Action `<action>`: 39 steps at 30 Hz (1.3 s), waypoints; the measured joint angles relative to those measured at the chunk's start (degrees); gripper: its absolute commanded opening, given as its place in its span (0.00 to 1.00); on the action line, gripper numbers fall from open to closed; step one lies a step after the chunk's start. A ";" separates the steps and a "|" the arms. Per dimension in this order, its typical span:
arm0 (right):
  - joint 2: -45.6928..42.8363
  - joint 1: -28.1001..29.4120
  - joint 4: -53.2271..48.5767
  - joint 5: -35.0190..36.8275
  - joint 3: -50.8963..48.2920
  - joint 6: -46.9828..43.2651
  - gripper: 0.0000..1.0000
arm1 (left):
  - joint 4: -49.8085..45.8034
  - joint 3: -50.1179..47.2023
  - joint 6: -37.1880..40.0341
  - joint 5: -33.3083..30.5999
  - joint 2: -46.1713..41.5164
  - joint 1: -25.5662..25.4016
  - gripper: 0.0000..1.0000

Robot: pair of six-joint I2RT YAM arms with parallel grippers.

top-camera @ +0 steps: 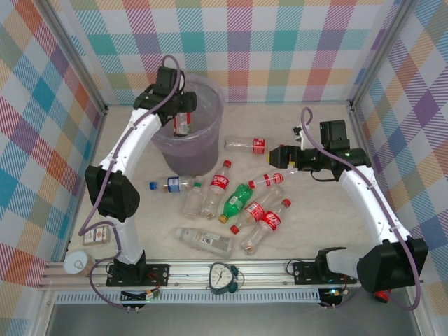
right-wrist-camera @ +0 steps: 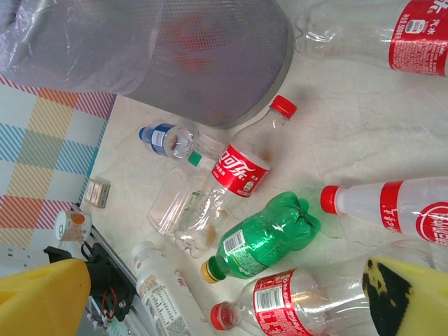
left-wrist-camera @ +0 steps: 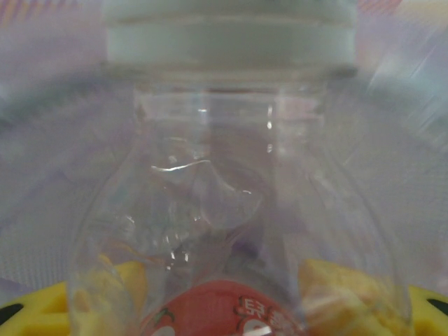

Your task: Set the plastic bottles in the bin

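Observation:
The lilac bag already surrounds the held bottle, so my left gripper will go down deeper into the bin's open middle and release the clear plastic bottle (top-camera: 181, 124) there.
My left gripper (top-camera: 183, 115) hangs over the bin (top-camera: 203, 150), a round bucket lined with a lilac bag, shut on a clear plastic bottle (top-camera: 181, 124) with a red label. In the left wrist view that bottle (left-wrist-camera: 224, 210) sits between my yellow pads (left-wrist-camera: 42, 308), its white cap away from me, with the bag all around it. My right gripper (top-camera: 276, 155) stands open above the table beside a red-capped bottle (top-camera: 266, 180). Several more bottles lie below it: a green one (right-wrist-camera: 269, 234), a Coca-Cola one (right-wrist-camera: 241, 168), a blue-capped one (right-wrist-camera: 164, 138) and one near the bin (top-camera: 245, 145).
A white-labelled bottle (top-camera: 203, 240) lies near the front rail. A small green clock (top-camera: 222, 276) sits on the rail between the arm bases. A small box (top-camera: 96, 238) and a white cup (top-camera: 77, 262) are at the front left. Checked walls close three sides.

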 measured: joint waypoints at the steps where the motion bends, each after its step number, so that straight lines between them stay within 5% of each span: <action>1: 0.00 0.00 0.02 0.17 -0.04 0.00 1.00 | 0.15 -1.68 0.35 0.02 0.00 -0.11 0.00; 10: 0.00 0.00 0.09 1.44 -1.44 0.02 1.00 | 2.21 -9.05 1.11 0.46 -0.24 -0.98 0.00; 23: 0.02 0.00 0.48 2.21 -2.78 0.48 0.99 | 3.28 -10.21 1.09 0.87 -0.81 -1.09 0.48; 39: 0.02 0.00 0.50 3.02 -3.04 0.68 0.99 | 3.02 -10.12 1.07 0.92 -0.81 -1.11 0.72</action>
